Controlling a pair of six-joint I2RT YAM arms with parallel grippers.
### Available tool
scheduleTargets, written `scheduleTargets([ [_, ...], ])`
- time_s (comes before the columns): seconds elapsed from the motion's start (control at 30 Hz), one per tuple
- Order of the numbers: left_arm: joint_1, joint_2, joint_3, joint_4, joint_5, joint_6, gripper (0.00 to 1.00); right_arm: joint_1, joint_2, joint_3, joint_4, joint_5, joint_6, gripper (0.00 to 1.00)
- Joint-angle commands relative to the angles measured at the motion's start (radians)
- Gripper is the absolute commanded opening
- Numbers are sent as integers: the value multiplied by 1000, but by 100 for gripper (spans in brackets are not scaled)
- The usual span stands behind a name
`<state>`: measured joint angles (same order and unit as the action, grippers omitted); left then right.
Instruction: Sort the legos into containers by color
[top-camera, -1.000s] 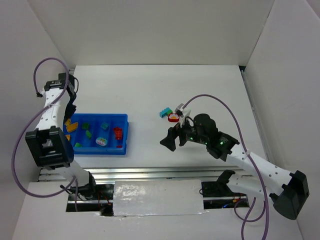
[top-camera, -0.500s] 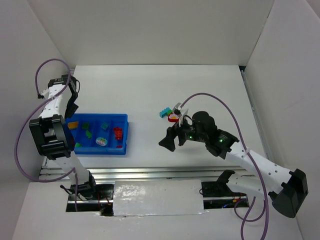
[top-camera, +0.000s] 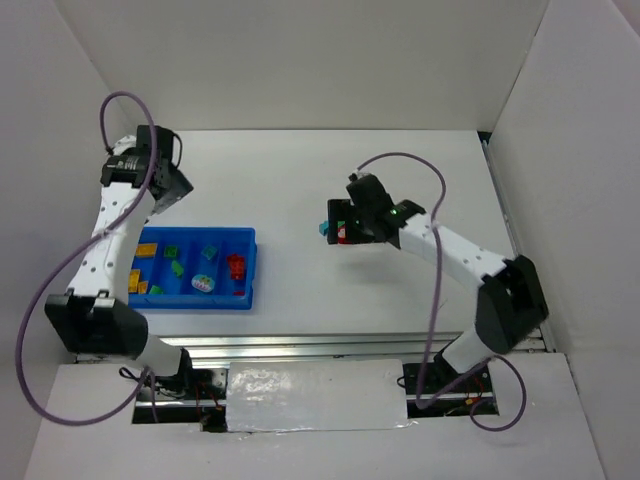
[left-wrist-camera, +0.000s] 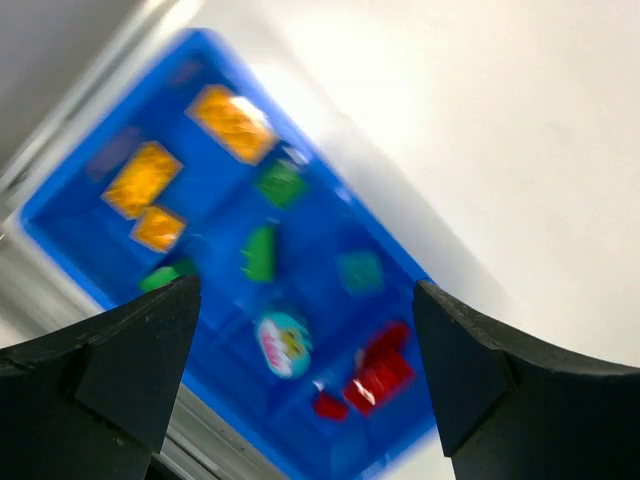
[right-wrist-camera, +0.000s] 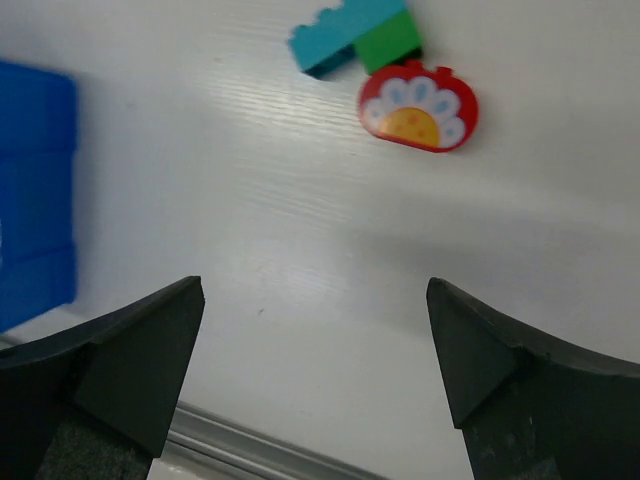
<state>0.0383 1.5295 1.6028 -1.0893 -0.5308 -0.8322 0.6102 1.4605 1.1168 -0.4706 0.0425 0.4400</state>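
Note:
The red rounded piece (top-camera: 342, 234) (right-wrist-camera: 419, 108) lies nearest the right gripper's fingers, in front of the green brick, so the right gripper will lower to it next, with its fingers on either side of the piece's rounded ends.
The blue tray (top-camera: 200, 233) lies at the left, and its containers (left-wrist-camera: 330, 215) run side by side. Orange legos (left-wrist-camera: 143, 178) fill the end one. Green ones (left-wrist-camera: 260, 252) lie beside them, then a teal brick (left-wrist-camera: 358, 270) with a pale rounded piece (left-wrist-camera: 283, 343), then red bricks (left-wrist-camera: 372, 372). My left gripper (top-camera: 172, 190) hangs open above the tray's back edge, holding nothing. My right gripper (top-camera: 340, 222) is open over three loose legos on the table: a teal brick (right-wrist-camera: 335, 40), a green brick (right-wrist-camera: 388, 42) and a red rounded piece (right-wrist-camera: 418, 108).
The tray's right end (right-wrist-camera: 35, 190) shows at the left of the right wrist view. A metal rail (top-camera: 300, 345) runs along the table's near edge. White walls close the table in on three sides.
My left gripper opened and lifted away from the tray's left end toward the back. My right arm swung back and left until it hung over the loose legos.

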Motion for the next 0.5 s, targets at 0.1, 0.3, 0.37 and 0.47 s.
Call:
scheduleTargets([
  [0.1, -178, -247, -121, 94, 261, 179, 100, -35, 305, 270, -234, 181, 37, 100],
  [0.3, -196, -390, -239, 101, 413, 196, 100, -81, 418, 320, -198, 220, 17, 100],
  [0.37, -196, -404, -241, 97, 434, 206, 99, -82, 443, 342, -194, 221, 6, 100],
  [0.47, -196, -397, -221, 86, 462, 222, 99, -84, 500, 360, -178, 188, -20, 98],
])
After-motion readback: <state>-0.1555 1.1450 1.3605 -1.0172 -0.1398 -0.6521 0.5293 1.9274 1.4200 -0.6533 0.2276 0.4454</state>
